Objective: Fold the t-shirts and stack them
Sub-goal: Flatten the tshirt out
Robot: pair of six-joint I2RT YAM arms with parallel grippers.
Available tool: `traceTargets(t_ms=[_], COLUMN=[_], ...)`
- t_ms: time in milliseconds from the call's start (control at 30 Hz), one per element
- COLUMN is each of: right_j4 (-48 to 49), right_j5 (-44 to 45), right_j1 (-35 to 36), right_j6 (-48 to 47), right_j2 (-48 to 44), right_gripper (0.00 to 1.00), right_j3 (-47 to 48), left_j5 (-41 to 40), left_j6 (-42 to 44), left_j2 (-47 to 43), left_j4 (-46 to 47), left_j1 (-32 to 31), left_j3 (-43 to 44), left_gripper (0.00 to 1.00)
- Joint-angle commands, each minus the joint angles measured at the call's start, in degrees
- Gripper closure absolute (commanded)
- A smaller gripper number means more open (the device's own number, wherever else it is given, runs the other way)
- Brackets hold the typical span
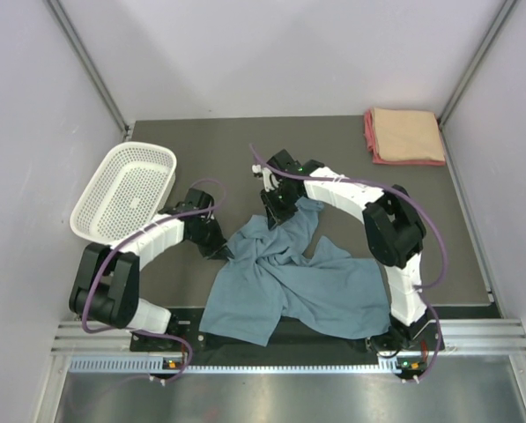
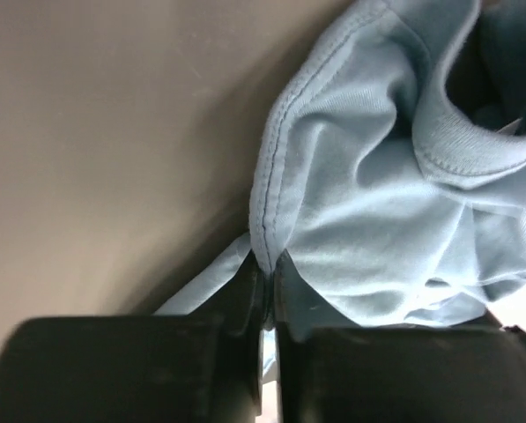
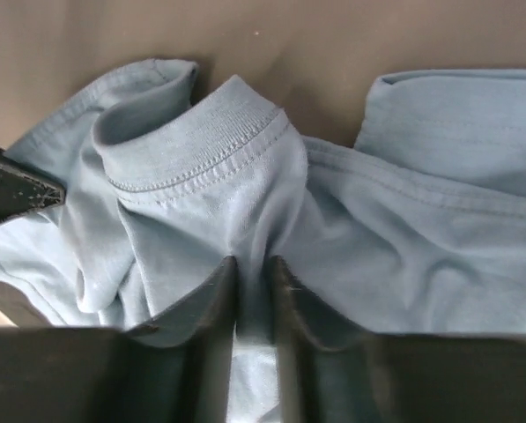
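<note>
The t-shirt's seam goes up, outward and to the right next for my left gripper to release well above mid-tabletop, since the t-shirt's hem hangs over the front bar.
A large dusty blue-grey t-shirt lies crumpled on the dark table near the front edge. My left gripper sits at the shirt's left edge. In the left wrist view this gripper is shut on a stitched seam of the t-shirt. My right gripper is at the shirt's far end. Seen from its wrist, the right gripper is shut on a pinch of the t-shirt just below the ribbed collar. A folded peach t-shirt rests on a pink-red one at the back right corner.
A white mesh basket stands at the left, beside my left arm. Grey walls close in the table on the left, right and back. The shirt's lower hem hangs over the front rail.
</note>
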Motion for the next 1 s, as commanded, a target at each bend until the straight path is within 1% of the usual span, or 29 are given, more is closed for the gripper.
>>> traceTargets(t_ms=[0,67,100,133,167,200,233,267,300,333,367,400,433,500,533,567,633,667,700,733,767,833,867,900,967], right_j4=[0.1,-0.4,-0.6,-1.2,-1.5,-2.7,-3.2,-3.6,-3.9,-4.4,-4.5,-4.4,-4.3,-3.9,-3.9,-3.5,-2.9,-2.2,-1.6,-0.7,1.2,2.6,2.8,2.7,2.3], right_j5=[-0.9,1.3,4.1,5.8,7.6,9.3,12.1,13.6,15.1,18.2,20.1,22.7,23.8,25.9,26.6,26.6,25.7,25.2,23.7,22.6,21.7,17.6,16.6,14.7,12.7], right_j1=[0.8,0.6,0.2,0.0,-0.3,-1.2,-1.8,-2.2,-3.1,-3.4,-3.7,-4.0,-4.0,-4.1,-4.0,-4.1,-4.1,-4.2,-4.0,-3.9,-3.7,-3.6,-3.6,-3.6,-3.6], right_j6=[0.3,0.7,0.7,0.5,0.7,0.8,0.9,0.9,0.9,0.9,0.6,0.1,-0.4,-0.6,-0.6,-0.4,0.2,0.9,1.3,1.5,2.2,3.4,5.1,5.8,7.7], right_j2=[0.6,-1.7,-2.9,-4.1,-7.1,-8.7,-10.4,-13.9,-15.9,-17.7,-21.5,-23.3,-26.8,-30.1,-31.7,-34.9,-38.4,-42.0,-44.0,-48.3,-50.4,-54.3,-56.9,-57.7,-58.9], right_gripper=[0.9,0.96,1.0,1.0,1.0,1.0,1.0,1.0,1.0,1.0,1.0,1.0,1.0,1.0,1.0,1.0,1.0,1.0,1.0,1.0,1.0,1.0,1.0,1.0,1.0], right_j3=[3.7,4.2,4.4,4.8,5.6,6.1,6.7,8.3,9.1,10.0,10.9,12.9,13.9,16.5,17.2,17.8,17.6,16.7,16.0,15.0,12.7,10.4,9.0,8.6,8.0], left_j5=[-0.5,-2.5,-5.1,-6.7,-8.4,-10.5,-14.7,-17.0,-18.7,-23.7,-25.4,-26.6,-28.2,-28.4,-28.3,-28.0,-27.1,-25.6,-24.7,-23.3,-21.9,-16.5,-15.4,-13.6,-12.9], left_j6=[1.2,2.6,3.1,3.7,5.0,5.8,6.6,7.8,8.3,8.8,9.9,10.4,11.1,12.8,13.3,14.0,14.2,14.2,14.1,13.9,12.9,11.4,9.9,9.2,8.2], left_j2=[-2.1,-3.3,-4.1,-6.1,-7.1,-8.2,-10.2,-11.1,-12.0,-13.6,-14.7,-15.6,-17.4,-18.7,-19.8,-20.2,-21.7,-22.2,-23.6,-24.4,-25.1,-26.3,-26.3,-26.2,-25.9], left_j4=[0.4,-3.0,-4.6,-6.0,-9.8,-11.6,-13.1,-16.6,-17.9,-19.1,-19.4,-19.9,-19.8,-18.7,-18.3,-17.8,-16.0,-15.2,-14.3,-11.8,-10.6,-8.0,-6.9,-6.5,-6.2], left_j1=[0.3,0.3,0.3,0.3,0.3,0.3,0.3,0.4,0.4,0.4,0.4,0.4,0.4,0.4,0.4,0.4,0.4,0.4,0.4,0.4,0.4,0.4,0.4,0.4,0.4], left_j3=[3.4,6.0,7.3,10.5,12.5,14.8,19.6,22.5,25.2,30.3,32.5,34.8,39.0,42.8,46.0,47.4,50.8,51.7,52.4,53.1,53.3,53.9,54.3,54.6,55.7], left_gripper=[1.0,1.0,1.0,1.0,1.0,1.0,1.0,1.0,1.0,1.0,1.0,1.0,1.0,1.0,1.0,1.0,1.0,1.0,1.0,1.0,1.0,1.0,1.0,1.0,1.0])
